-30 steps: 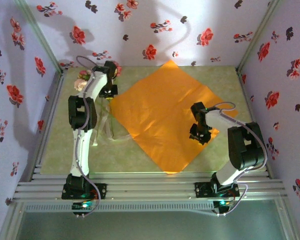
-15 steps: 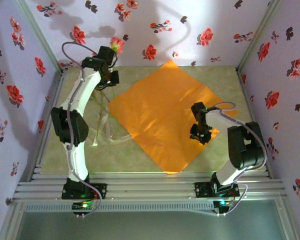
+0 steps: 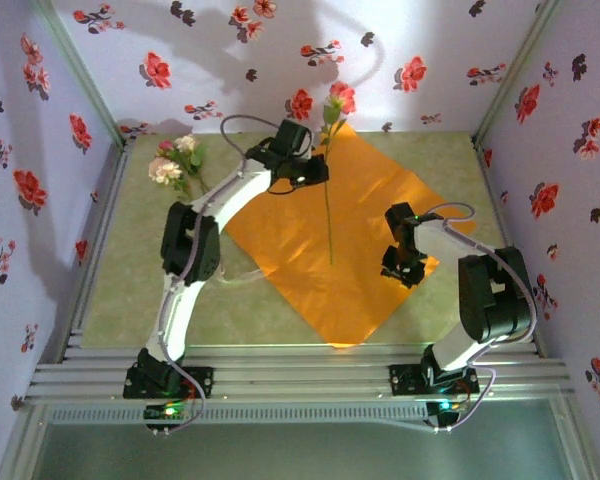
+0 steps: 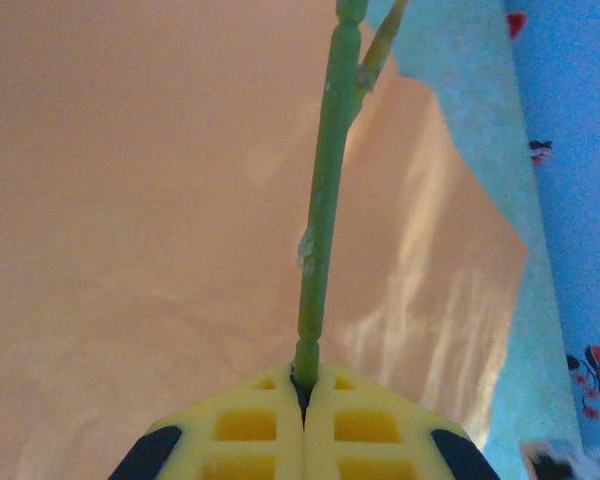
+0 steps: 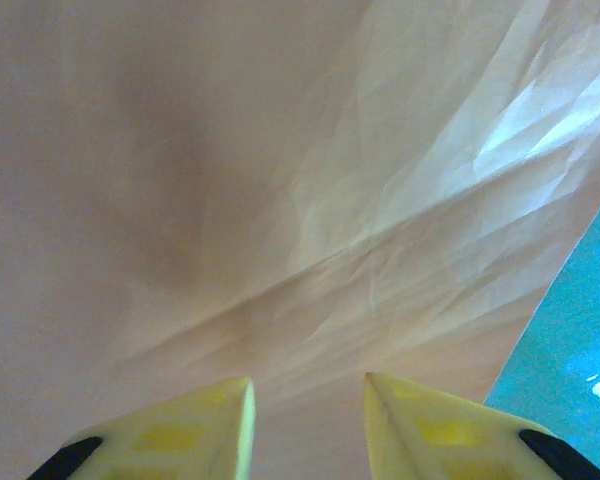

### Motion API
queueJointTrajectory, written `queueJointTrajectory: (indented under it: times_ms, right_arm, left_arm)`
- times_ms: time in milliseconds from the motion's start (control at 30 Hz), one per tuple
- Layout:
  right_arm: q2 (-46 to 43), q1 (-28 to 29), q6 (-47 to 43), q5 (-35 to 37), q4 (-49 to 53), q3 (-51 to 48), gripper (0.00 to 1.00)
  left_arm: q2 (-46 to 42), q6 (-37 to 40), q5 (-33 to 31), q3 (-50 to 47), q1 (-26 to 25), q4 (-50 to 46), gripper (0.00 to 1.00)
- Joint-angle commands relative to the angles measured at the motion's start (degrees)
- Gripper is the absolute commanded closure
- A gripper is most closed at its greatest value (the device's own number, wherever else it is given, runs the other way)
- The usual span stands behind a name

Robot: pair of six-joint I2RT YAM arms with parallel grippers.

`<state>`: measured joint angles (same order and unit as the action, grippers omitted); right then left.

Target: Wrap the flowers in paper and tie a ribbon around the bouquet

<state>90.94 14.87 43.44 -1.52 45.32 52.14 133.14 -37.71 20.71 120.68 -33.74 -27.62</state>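
My left gripper should move down onto the sheet's far half point(image 3: 318, 197) point(image 4: 252, 325) and open to release the stem, because the flower is still hanging above the orange paper.
The orange paper point(image 3: 280, 230) lies flat as a diamond on the green table. My left gripper point(image 3: 318, 168) hangs above its back half, shut on the thin green stem point(image 4: 320, 220) of one flower. Its pink bloom point(image 3: 341, 97) points toward the back wall and the stem's end hangs over the sheet. More flowers point(image 3: 173, 160), pink and cream, lie at the back left of the table. In the left wrist view the gripper point(image 4: 305, 385) pinches the stem over the paper point(image 4: 130, 200). My right gripper point(image 3: 404, 270) hovers low over the sheet's right part, open point(image 5: 308, 420), with only creased paper point(image 5: 280, 200) between its fingers.
A pale translucent ribbon point(image 3: 242, 273) lies faintly by the paper's left edge, partly behind the left arm. Floral-print walls close in the table on the left, back and right. Bare green table point(image 5: 580, 330) shows past the paper's right edge.
The left arm has swung from the back left corner rightward over the paper, carrying one flower. The other flowers stay behind on the table. The right arm has not moved.
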Motion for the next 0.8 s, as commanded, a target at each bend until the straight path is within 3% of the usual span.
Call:
queueJointTrajectory:
  times_ms: [0,233,333,467,533,767]
  right_arm:
    - [-0.27,-0.37,-1.06,0.02,0.96,0.68,0.65]
    - [-0.79,-0.59,-1.49,-0.13,0.88,-0.07,0.65]
    - [-1.56,-0.57,-1.85,0.02,1.08,0.78,0.64]
    - [-1.42,-0.64,-2.81,0.54,2.21,2.64,0.64]
    - [-1.46,-0.61,-3.17,0.63,2.65,3.24,0.63]
    - [-3.58,-0.59,-4.62,1.65,3.04,4.44,0.61]
  left_arm:
    - [4.78,-5.92,1.86,2.1,0.6,7.31,1.0]
    - [11.21,-7.19,2.18,3.42,0.1,5.97,1.0]
    - [10.84,-6.66,2.6,3.37,-0.34,4.94,0.87]
    - [7.27,-5.67,-0.01,3.1,-0.63,1.61,0.48]
    - [4.04,-5.28,-2.88,3.03,-0.55,-1.26,0.36]
    - [-7.05,-1.04,-13.01,5.16,4.07,-21.65,0.33]
